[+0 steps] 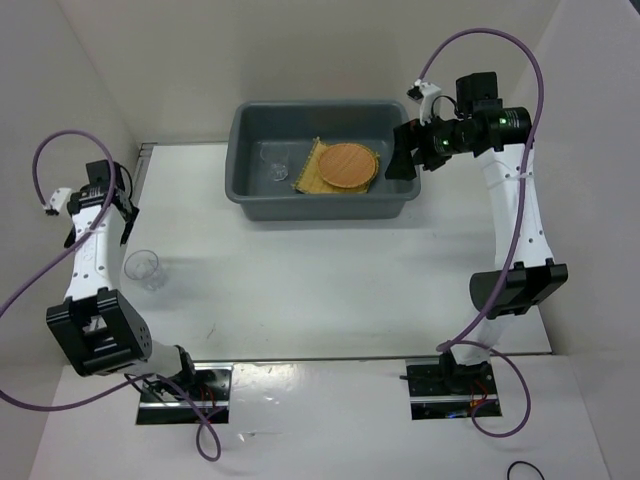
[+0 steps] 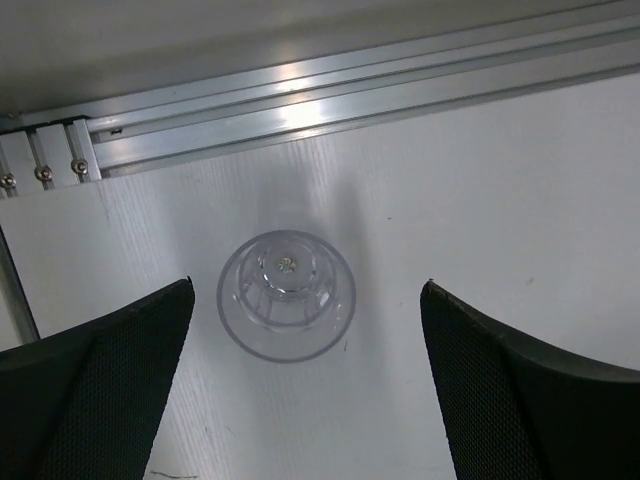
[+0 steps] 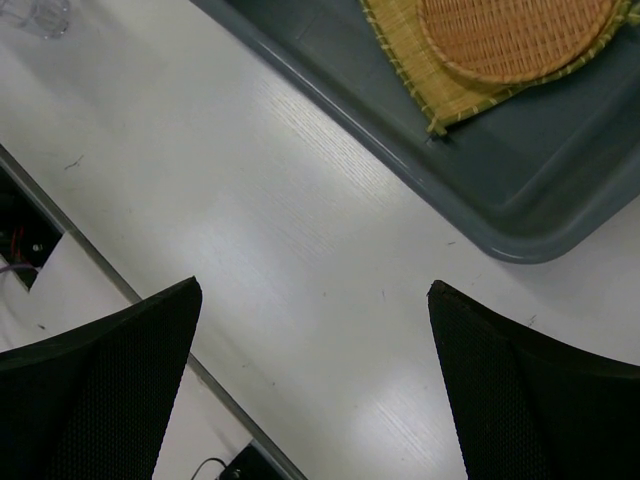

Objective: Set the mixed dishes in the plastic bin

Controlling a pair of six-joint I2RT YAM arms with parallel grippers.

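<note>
Next I should bring my left gripper down and across onto the far rim of the clear cup on the table, since it lies below the fingers, to their right in the top view.
The dark grey bin stands at the back middle. In it lie the square yellow bamboo tray, the orange-brown plate on top of it, and one clear cup. The second clear cup stands on the table at the left. My left gripper is open above it; in the left wrist view the cup lies between and just ahead of the fingertips. My right gripper is open and empty at the bin's right end.
The right wrist view looks down on bare table beside the bin's corner, with the tray and plate inside. An aluminium rail runs along the table's left edge. White walls enclose the table.
</note>
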